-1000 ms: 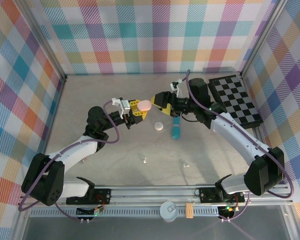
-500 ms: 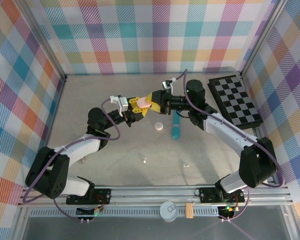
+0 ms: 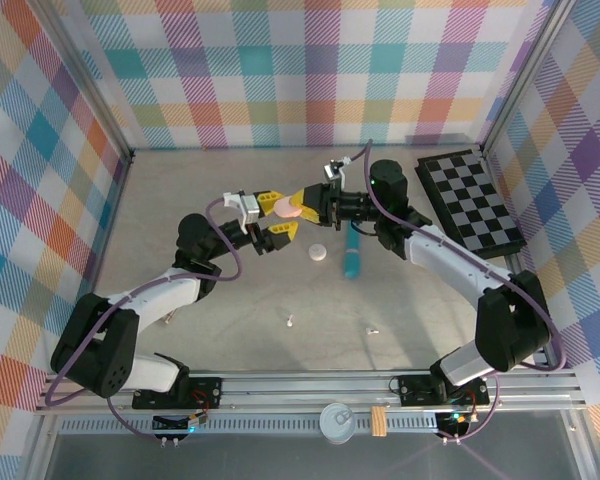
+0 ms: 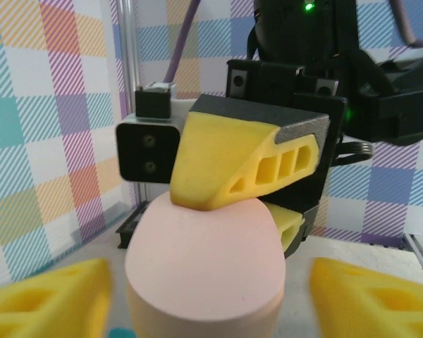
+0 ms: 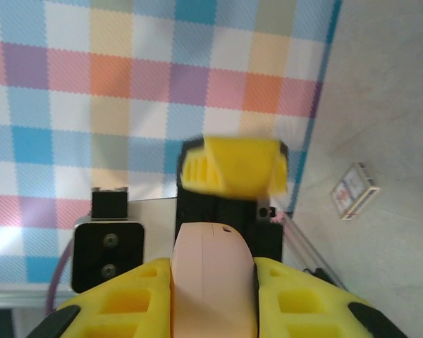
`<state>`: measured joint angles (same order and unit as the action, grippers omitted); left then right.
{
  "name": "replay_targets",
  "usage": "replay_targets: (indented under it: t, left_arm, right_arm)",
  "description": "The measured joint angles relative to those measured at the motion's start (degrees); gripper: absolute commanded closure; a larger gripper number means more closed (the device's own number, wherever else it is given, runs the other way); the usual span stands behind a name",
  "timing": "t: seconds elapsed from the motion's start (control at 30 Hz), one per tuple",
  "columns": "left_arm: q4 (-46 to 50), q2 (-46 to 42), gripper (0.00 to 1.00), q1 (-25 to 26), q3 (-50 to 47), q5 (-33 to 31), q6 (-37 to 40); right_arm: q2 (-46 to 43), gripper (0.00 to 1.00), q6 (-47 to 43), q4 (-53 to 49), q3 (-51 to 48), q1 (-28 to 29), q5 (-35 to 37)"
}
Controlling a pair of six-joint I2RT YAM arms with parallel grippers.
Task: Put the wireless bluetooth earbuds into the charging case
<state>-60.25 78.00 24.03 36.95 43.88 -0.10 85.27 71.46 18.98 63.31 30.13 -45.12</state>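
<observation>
The robot should move its right gripper past the teal stick and down to let go of the pink case (image 3: 293, 210), because clear tabletop lies below the gripper, toward the checkered board.
A pale pink oval charging case (image 3: 293, 210) hangs above the table's middle between both grippers. My right gripper (image 3: 301, 207) is shut on it, its yellow fingers (image 5: 120, 303) pressing both sides of the case (image 5: 211, 282). The left gripper (image 3: 279, 218) stands open around the case (image 4: 204, 267), with its fingertips (image 4: 49, 303) apart from the case on each side. The right gripper's finger (image 4: 233, 165) presses on the case's top. Two tiny white earbuds (image 3: 291, 322) (image 3: 372, 329) lie on the table nearer the arm bases.
A small white round case (image 3: 319, 253) and a long teal stick (image 3: 352, 255) lie just below the grippers. A black-and-white checkered board (image 3: 475, 200) lies at the right. Plaid walls enclose the table.
The right gripper reached in and closed on the pink case. The left gripper, which held it, has opened and let go.
</observation>
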Motion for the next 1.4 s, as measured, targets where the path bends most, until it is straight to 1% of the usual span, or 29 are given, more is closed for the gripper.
replay_targets:
  t: [0.13,0.23,0.33,0.47,0.67,0.83,1.0,1.03,1.1,1.17,1.27,1.37,1.4]
  left_arm:
    - [5.2,-1.9,0.00,0.2,-0.3,-1.2,4.0]
    - [9.7,-2.9,0.00,0.9,-0.9,-3.1,7.7]
    - [14.0,-2.7,0.00,3.3,-1.2,-5.9,10.8]
    - [17.4,-0.8,0.00,7.2,-1.2,-8.3,13.4]
    - [20.5,4.1,0.00,11.2,-1.2,-10.0,15.9]
    - [23.3,6.6,0.00,12.5,-1.2,-10.6,17.9]
    - [24.8,7.8,0.00,13.1,-0.2,-10.6,19.1]
    - [25.0,7.9,0.00,13.1,0.0,-10.6,19.3]
    - [25.7,7.9,0.00,13.1,0.3,-10.8,19.3]
    - [25.7,7.9,0.00,13.1,0.5,-11.1,19.3]
    - [25.7,7.9,0.00,13.2,0.5,-12.9,19.0]
    - [27.2,7.9,0.00,13.3,1.2,-16.7,18.1]
    - [28.1,8.0,0.00,13.3,1.7,-18.2,17.4]
  right_arm:
    - [-2.1,0.81,-7.1,-8.9,-0.2,-1.8,5.6]
    - [-3.4,0.82,-10.1,-11.0,-3.3,-5.0,9.2]
    - [-3.1,0.82,-10.9,-11.4,-8.4,-9.8,12.1]
    - [-0.5,0.83,-10.9,-11.6,-13.7,-16.2,14.8]
    - [2.9,0.83,-13.4,-11.9,-15.8,-23.3,19.1]
    - [7.4,0.83,-16.4,-11.8,-15.9,-27.3,22.1]
    - [12.6,0.82,-18.0,-11.8,-16.1,-29.1,24.2]
    - [13.6,0.80,-18.2,-11.7,-16.1,-29.1,24.4]
    - [14.6,0.71,-18.4,-10.3,-16.0,-29.3,23.8]
    - [14.8,0.53,-18.9,-9.7,-16.0,-29.3,24.0]
    - [15.0,0.33,-20.1,-11.0,-16.0,-29.4,25.4]
    - [12.7,0.22,-21.7,-13.3,-16.1,-29.3,27.4]
    - [11.1,0.20,-22.6,-15.0,-16.1,-29.3,28.5]
